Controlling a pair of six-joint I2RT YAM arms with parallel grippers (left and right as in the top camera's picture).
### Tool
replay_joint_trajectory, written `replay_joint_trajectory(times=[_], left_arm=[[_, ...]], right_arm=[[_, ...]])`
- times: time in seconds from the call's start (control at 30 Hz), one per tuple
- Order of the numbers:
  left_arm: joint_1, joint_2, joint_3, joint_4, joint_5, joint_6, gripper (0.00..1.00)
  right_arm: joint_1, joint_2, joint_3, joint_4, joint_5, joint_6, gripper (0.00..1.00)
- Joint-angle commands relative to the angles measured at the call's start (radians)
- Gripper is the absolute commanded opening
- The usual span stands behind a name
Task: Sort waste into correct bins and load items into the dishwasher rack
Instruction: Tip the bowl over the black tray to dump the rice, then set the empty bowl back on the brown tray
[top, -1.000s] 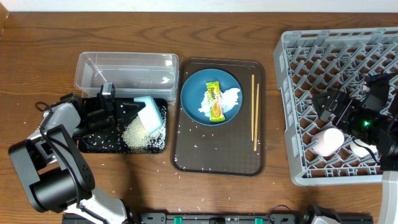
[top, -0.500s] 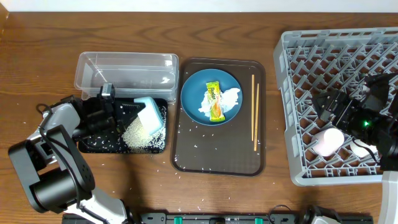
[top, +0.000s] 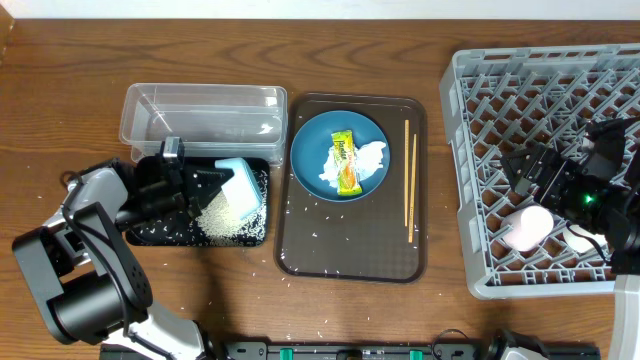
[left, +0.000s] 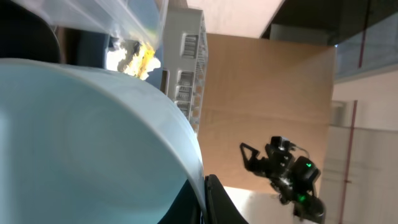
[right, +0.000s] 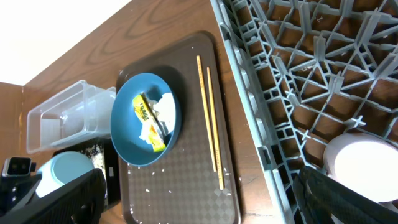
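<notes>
The robot will first swing its left gripper over the brown tray, then turn the bowl upright and lower it onto the tray's near part (top: 342, 238), where the plate leaves free room.
My left gripper (top: 212, 180) is shut on the rim of the pale-blue bowl (top: 239, 186), tipped on its side over the black bin (top: 150, 232); a heap of white rice (top: 218, 217) lies in that bin. The bowl fills the lower left of the left wrist view (left: 81, 143). The clear bin (top: 200, 108) stands behind. The dark-blue plate (top: 315, 150) on the brown tray (top: 350, 255) holds the snack wrapper (top: 345, 162) and white tissue (top: 370, 157). Two chopsticks (top: 410, 185) lie on the tray. My right gripper (top: 522, 172) is open over the grey rack (top: 480, 110), near the pink cup (top: 527, 228) and white cup (top: 578, 240).
Loose rice grains are scattered on the tray (right: 186, 186) and on the wooden table (top: 255, 265) in front of the black bin. The rack reaches the table's right edge. The right wrist view shows the plate (right: 127, 134) and chopsticks (right: 208, 112).
The left gripper and the tipped bowl have barely moved over the black bin. The right arm has not moved.
</notes>
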Motion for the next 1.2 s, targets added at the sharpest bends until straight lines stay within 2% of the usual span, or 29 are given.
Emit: replay_joint_trajectory(times=[0.0, 0.07, 0.1, 0.2, 0.33, 0.4, 0.5, 0.67, 0.8, 0.93, 1.03, 1.17], left_arm=[[-0.041, -0.045, -0.003, -0.009, -0.019, 0.145, 0.06], [-0.042, -0.045, 0.003, -0.011, -0.055, 0.090, 0.06], [-0.050, -0.051, 0.003, -0.060, -0.050, 0.109, 0.06], [-0.126, -0.119, 0.011, -0.250, -0.064, 0.333, 0.06], [-0.241, -0.247, 0.062, -0.253, -0.099, 0.306, 0.06], [-0.304, -0.296, 0.099, -0.184, -0.205, 0.156, 0.06], [-0.429, -0.363, 0.113, -0.005, -0.479, -0.192, 0.06], [-0.703, -0.428, 0.113, 0.171, -0.792, -0.507, 0.06], [-0.931, -0.409, 0.102, 0.232, -1.107, -0.677, 0.06], [-1.131, -0.340, 0.075, 0.295, -1.317, -0.838, 0.07], [-1.237, -0.256, 0.075, 0.346, -1.424, -0.911, 0.08], [-1.284, -0.166, 0.075, 0.420, -1.431, -0.929, 0.15]], right_arm=[[0.012, 0.001, 0.009, 0.000, 0.003, 0.005, 0.95], [0.012, 0.001, 0.009, 0.000, 0.003, 0.006, 0.95], [0.012, 0.001, 0.009, 0.000, 0.003, 0.006, 0.95], [0.012, 0.001, 0.009, -0.008, 0.003, -0.002, 0.96], [0.012, 0.001, 0.009, -0.009, -0.001, -0.002, 0.95], [0.012, 0.001, 0.009, -0.012, -0.001, -0.002, 0.95], [0.012, 0.001, 0.009, -0.019, 0.000, -0.003, 0.96], [0.012, 0.001, 0.009, -0.025, 0.000, -0.002, 0.96], [0.012, 0.001, 0.009, -0.027, 0.000, -0.003, 0.96], [0.012, 0.001, 0.009, -0.028, 0.000, -0.017, 0.96], [0.012, 0.001, 0.009, -0.028, 0.000, -0.017, 0.96], [0.012, 0.001, 0.009, -0.028, 0.000, -0.017, 0.96]])
